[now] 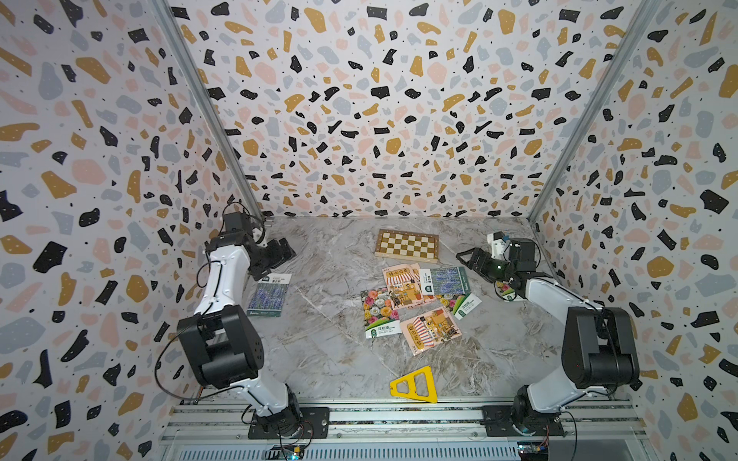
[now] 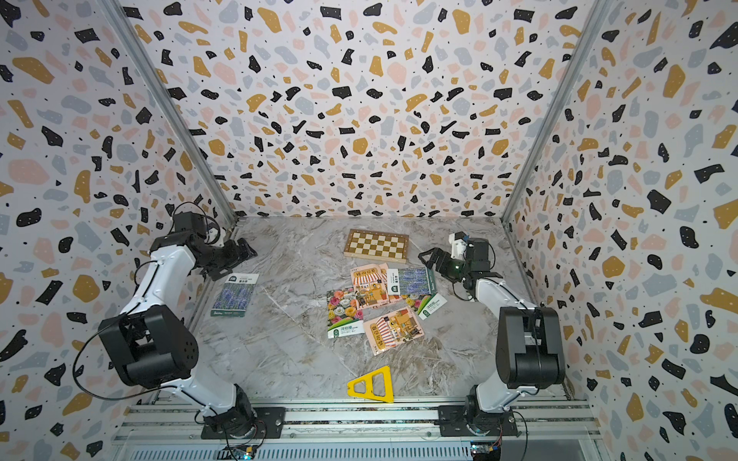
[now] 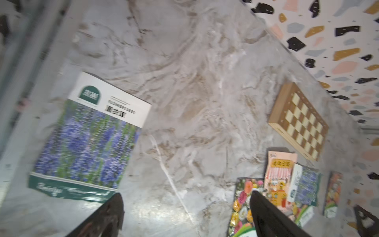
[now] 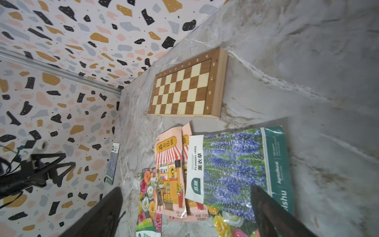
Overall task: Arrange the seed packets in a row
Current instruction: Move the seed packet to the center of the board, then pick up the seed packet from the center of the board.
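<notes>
My right gripper is above the second lavender packet's green end strip [image 1: 463,279] [image 4: 279,164], which is uncovered on top of the pile. Next my right gripper needs to lower its open fingers onto that edge of the packet and close.
One purple lavender seed packet [image 1: 268,294] [image 3: 90,139] lies alone at the left of the table. My left gripper [image 1: 285,249] [image 3: 185,194] hovers open and empty just beyond its far end. All but one of the other seed packets overlap in a loose pile mid-table: a pink shop packet [image 1: 403,285] [image 4: 170,170], a second lavender packet [image 1: 443,281] [image 4: 235,168], a flowers packet [image 1: 379,313], another pink one [image 1: 431,329] and a flowers packet [image 1: 465,305] at the right; a third flowers packet lies apart at the far right of the table. My right gripper [image 1: 469,255] [image 4: 186,187] is open and empty, above the pile's far right side.
A wooden chessboard [image 1: 406,245] lies behind the pile near the back wall. A yellow plastic triangle [image 1: 415,385] sits at the front edge. Patterned walls close in the table at left, back and right. Bare marble [image 1: 319,339] spans between the lone packet and the pile.
</notes>
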Controlling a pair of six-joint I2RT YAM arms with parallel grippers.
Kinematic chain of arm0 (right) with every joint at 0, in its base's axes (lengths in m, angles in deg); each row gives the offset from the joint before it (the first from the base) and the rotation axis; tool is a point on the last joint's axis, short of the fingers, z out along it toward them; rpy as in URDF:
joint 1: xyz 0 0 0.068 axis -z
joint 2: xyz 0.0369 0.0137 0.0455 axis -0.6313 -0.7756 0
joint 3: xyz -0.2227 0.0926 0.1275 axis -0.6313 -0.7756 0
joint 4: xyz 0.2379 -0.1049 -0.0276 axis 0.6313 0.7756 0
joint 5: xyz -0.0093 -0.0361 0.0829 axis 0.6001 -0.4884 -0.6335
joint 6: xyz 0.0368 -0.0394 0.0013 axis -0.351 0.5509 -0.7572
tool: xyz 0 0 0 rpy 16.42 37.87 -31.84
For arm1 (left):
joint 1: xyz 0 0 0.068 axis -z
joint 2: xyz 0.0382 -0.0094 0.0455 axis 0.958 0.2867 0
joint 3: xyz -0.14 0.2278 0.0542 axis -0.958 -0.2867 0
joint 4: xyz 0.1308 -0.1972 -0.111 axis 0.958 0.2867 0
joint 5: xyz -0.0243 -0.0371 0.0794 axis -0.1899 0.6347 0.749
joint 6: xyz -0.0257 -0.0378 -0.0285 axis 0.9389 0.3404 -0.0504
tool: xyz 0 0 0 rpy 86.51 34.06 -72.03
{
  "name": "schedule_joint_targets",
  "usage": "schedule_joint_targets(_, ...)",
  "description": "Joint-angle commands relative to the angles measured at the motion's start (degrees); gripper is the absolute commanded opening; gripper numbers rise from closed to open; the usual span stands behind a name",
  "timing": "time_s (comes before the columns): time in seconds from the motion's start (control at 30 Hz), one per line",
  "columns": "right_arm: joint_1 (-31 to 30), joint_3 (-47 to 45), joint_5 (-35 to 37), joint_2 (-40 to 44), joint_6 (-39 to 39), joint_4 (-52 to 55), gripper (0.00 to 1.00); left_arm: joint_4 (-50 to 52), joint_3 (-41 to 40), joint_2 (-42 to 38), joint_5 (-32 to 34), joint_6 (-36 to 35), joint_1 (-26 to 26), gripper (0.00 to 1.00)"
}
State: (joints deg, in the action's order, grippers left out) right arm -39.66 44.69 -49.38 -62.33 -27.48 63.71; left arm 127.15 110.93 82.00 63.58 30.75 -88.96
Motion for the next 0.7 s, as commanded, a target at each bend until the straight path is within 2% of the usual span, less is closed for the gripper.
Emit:
schedule_joint_targets(0.0,1.8,-0.7,2.9,-2.6,4.0,2.1,0.93,-4.7,-5.2,-2.0,-9.4,3.7,3.4,0.98)
schedule_joint_targets(0.2,4.9,1.0,5.3,-8.1,6.8,2.0,0.82,-14.3,-14.1,-6.8,-14.1,10.4,12.0,0.99)
schedule_joint_targets(0.33,5.6,3.2,5.9,-11.7,9.6,3.1,0.72,-19.0,-18.5,-8.6,-13.1,14.2,17.0,0.99)
schedule_joint_targets(0.47,5.6,5.9,4.2,-15.2,10.8,4.6,0.63,-21.2,-20.4,-8.2,-14.0,15.4,19.3,0.99)
schedule_joint_targets(0.67,5.3,8.1,1.3,-19.5,12.1,5.8,0.51,-22.5,-21.8,-7.4,-15.4,16.3,19.9,0.99)
